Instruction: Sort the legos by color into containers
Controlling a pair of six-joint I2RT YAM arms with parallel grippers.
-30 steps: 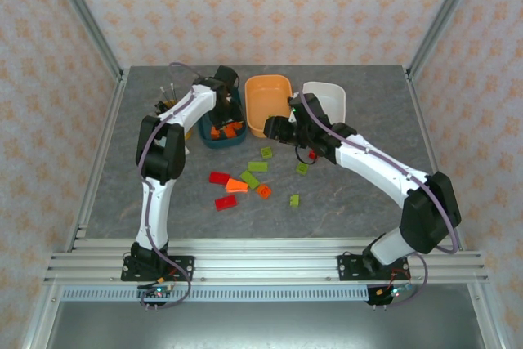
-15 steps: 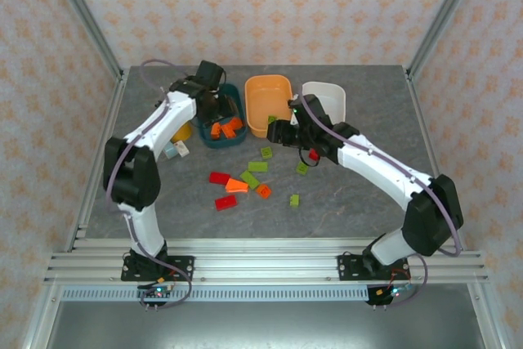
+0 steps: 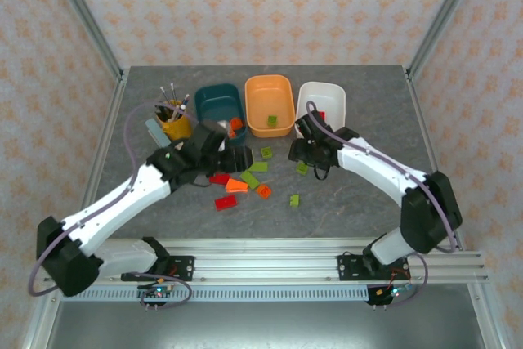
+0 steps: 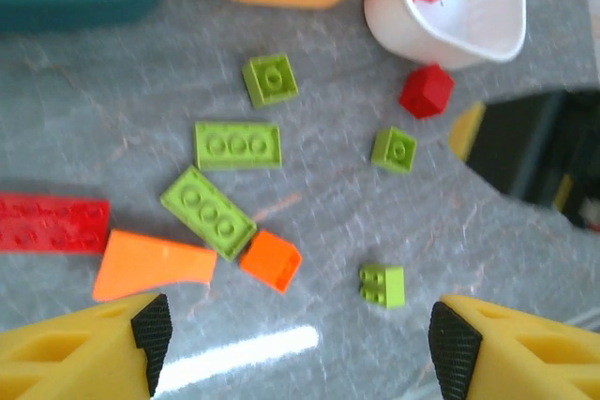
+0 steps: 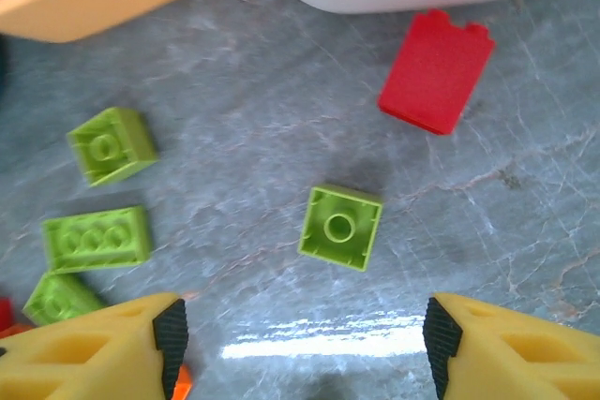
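Observation:
The table around the upside-down green brick [image 3: 302,167] [image 5: 340,227] is bare and leaves room for both fingers. My right gripper will go down over the brick next with its fingers apart, until they are on either side of it.
Loose legos lie on the grey table in front of the teal bin [image 3: 214,100], orange bin [image 3: 270,97] and white bin [image 3: 325,97]. My left gripper [image 3: 234,158] hangs open and empty over them. Its wrist view shows the open left gripper [image 4: 300,348] with a small green brick [image 4: 382,285], an orange brick [image 4: 272,259] and a red plate [image 4: 52,224] below. My right gripper [image 3: 303,153] is open too. In the right wrist view, the right gripper [image 5: 305,336] hovers near an upside-down green brick [image 5: 340,227], beside a red brick [image 5: 436,70].
A yellow pen cup [image 3: 173,123] stands left of the teal bin. Orange bricks [image 3: 237,125] lie in the teal bin, a green one [image 3: 272,121] in the orange bin, a red one [image 3: 320,114] in the white bin. Metal frame rails border the table.
My left arm swung from the teal bin back down over the loose bricks. My right gripper drew back from the orange bin toward the table. Both jaws stand wider now.

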